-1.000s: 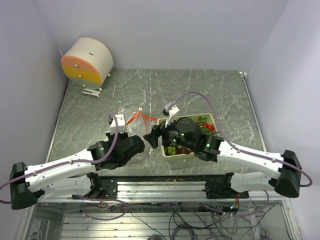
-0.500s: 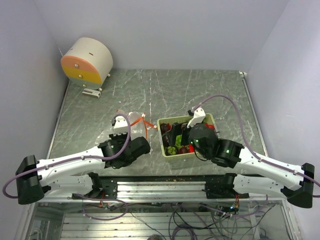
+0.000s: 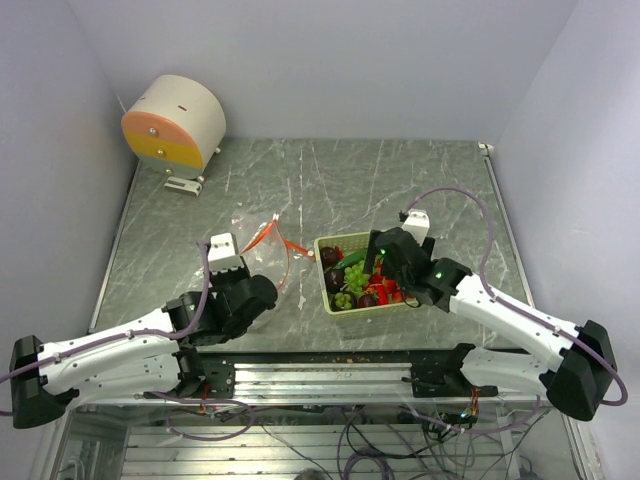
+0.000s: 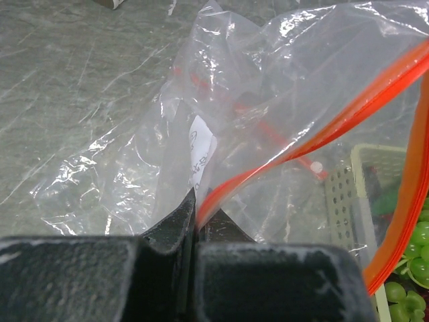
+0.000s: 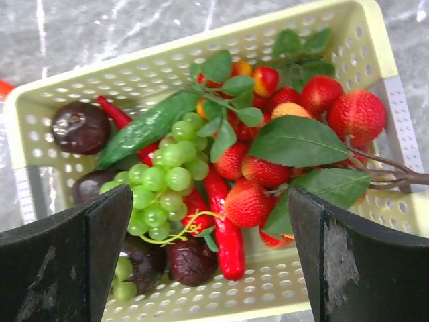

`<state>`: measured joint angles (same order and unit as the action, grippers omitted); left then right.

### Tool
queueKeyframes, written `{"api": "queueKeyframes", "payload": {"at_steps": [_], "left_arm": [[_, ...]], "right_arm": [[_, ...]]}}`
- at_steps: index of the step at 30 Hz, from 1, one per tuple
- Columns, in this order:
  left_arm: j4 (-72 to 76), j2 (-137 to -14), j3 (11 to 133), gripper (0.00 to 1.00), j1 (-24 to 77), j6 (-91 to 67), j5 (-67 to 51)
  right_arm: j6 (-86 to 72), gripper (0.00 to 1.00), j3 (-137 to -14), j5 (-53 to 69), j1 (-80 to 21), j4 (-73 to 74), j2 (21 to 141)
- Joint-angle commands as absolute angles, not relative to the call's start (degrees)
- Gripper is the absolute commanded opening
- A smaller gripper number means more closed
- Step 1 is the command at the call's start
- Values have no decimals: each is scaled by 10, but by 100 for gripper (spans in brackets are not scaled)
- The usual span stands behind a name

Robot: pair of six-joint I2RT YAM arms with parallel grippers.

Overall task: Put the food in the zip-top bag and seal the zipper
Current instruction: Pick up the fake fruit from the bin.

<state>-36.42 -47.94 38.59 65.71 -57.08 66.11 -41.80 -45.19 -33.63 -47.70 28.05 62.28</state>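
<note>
I will next move my right gripper to the right in the wrist view and down, with a turn, onto the strawberries' brown stem (image 5: 385, 176). The stem sticks out past the leaves.
The clear zip-top bag (image 3: 268, 243) lies left of the pale green basket (image 3: 372, 306), its mouth lifted. My left gripper (image 3: 274, 286) is shut on the bag's orange-red zipper (image 4: 322, 131), pinched between the jaws (image 4: 200, 213); the crinkly bag (image 4: 268, 87) spreads ahead of it. My right gripper (image 3: 376, 262) hangs open and empty over the basket (image 5: 201, 40). The food fills the basket (image 3: 360, 282): green grapes (image 5: 164, 181), strawberries (image 5: 355, 114), a red chili (image 5: 224, 221), dark purple pieces (image 5: 80, 126). The gripper's midpoint (image 5: 211, 231) is above the chili.
A round cream and orange device (image 3: 175, 122) stands at the back left corner. The basket's wall (image 4: 345, 194) shows just right of the bag in the left wrist view. The table's near edge runs along the metal rail (image 3: 330, 355).
My right gripper left the bag's mouth and moved right, now open over the basket. My left arm drew back toward its base, still holding the zipper, and the bag's mouth rose.
</note>
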Motion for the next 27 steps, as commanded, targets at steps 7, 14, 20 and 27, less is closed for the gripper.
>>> {"api": "queueKeyframes", "payload": {"at_steps": [7, 14, 20, 27], "left_arm": [[-297, -435, 355, 7, 655, -524, 654], [-291, -423, 348, 7, 655, -514, 647], [-283, -406, 336, 7, 655, -510, 641], [-282, -402, 335, 7, 655, -505, 637]], "right_arm": [[-486, 95, -455, -333, -444, 391, 567], [-519, 95, -467, -404, -424, 461, 572], [-517, 91, -447, -382, -393, 436, 542], [-543, 85, -411, -410, -380, 407, 538]]}}
